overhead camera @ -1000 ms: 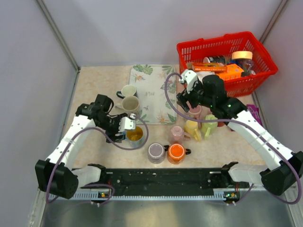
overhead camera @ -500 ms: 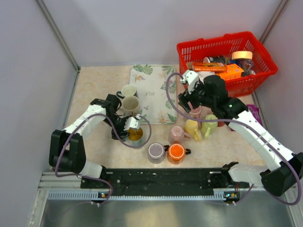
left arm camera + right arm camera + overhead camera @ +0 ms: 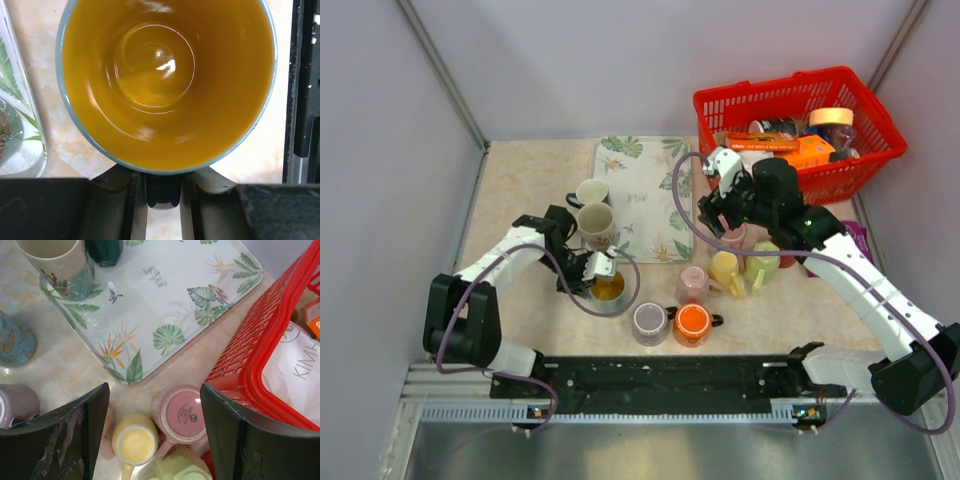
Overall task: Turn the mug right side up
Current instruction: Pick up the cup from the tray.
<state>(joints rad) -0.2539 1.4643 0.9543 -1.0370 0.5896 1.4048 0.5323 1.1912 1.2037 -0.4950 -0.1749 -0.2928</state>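
The tray's bare far corner (image 3: 609, 158) lies outward beyond the cream mugs, so next my left gripper needs to carry the blue mug (image 3: 607, 288) outward, set it there and release.
A blue mug (image 3: 607, 288) with a yellow inside (image 3: 165, 85) stands upright, mouth up, on the table at centre left. My left gripper (image 3: 592, 268) reaches it from the left. In the left wrist view its fingers (image 3: 137, 200) press both sides of the dark handle (image 3: 163, 192), so the left gripper (image 3: 163, 200) is shut on it. My right gripper (image 3: 722, 218) hangs open above an upside-down pink mug (image 3: 182, 415) beside the basket. Nothing sits between the right gripper's (image 3: 154, 390) fingers.
An upside-down yellow mug (image 3: 134, 442) and a green mug (image 3: 185, 467) crowd the pink one. A purple mug (image 3: 649, 321) and an orange mug (image 3: 692, 322) stand near the front. The leaf-print tray (image 3: 645, 180) holds a cream mug (image 3: 595, 220). A red basket (image 3: 800, 100) fills the back right.
My left arm has dropped lower beside the blue mug and its jaws have narrowed onto the handle. The right arm has hardly moved.
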